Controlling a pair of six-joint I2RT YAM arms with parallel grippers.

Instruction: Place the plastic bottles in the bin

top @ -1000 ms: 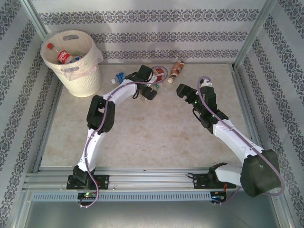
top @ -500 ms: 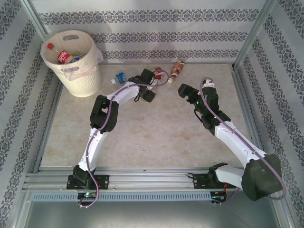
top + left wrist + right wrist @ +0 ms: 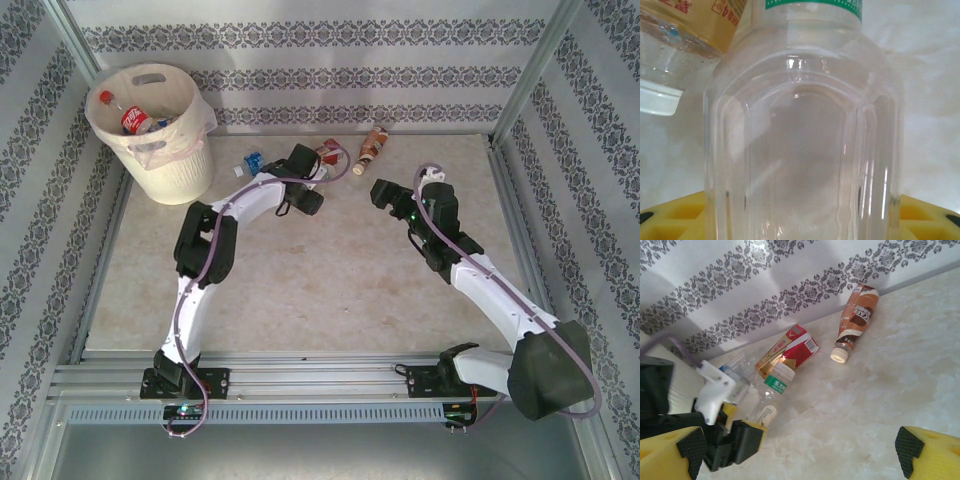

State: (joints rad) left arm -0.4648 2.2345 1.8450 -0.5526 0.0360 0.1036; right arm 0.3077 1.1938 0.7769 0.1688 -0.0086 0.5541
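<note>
The left gripper lifts the clear bottle over the cream bin's opening (image 3: 150,98) next, then releases the clear bottle, since other bottles lie inside the bin.
A clear plastic bottle (image 3: 805,150) with a green neck label (image 3: 775,384) and white cap lies on the table near the back wall. My left gripper (image 3: 308,180) is shut on its body, yellow pads (image 3: 756,427) pressed to both sides. A red-and-gold labelled bottle (image 3: 790,350) lies touching it behind. A brown-labelled bottle (image 3: 373,145) lies further right, and a blue-labelled one (image 3: 255,160) to the left. The cream bin (image 3: 180,170) stands at the back left with several bottles (image 3: 135,120) inside. My right gripper (image 3: 800,450) hangs open, empty, right of the pile.
The patterned back wall (image 3: 330,115) runs just behind the bottles. A metal frame post (image 3: 525,80) rises at the back right. Bare marble-look tabletop (image 3: 320,280) stretches between the two arms and toward the near rail.
My left gripper has shifted slightly toward the near side at the green-labelled bottle and its jaws have closed on it. The right gripper has stayed open, shifting only slightly.
</note>
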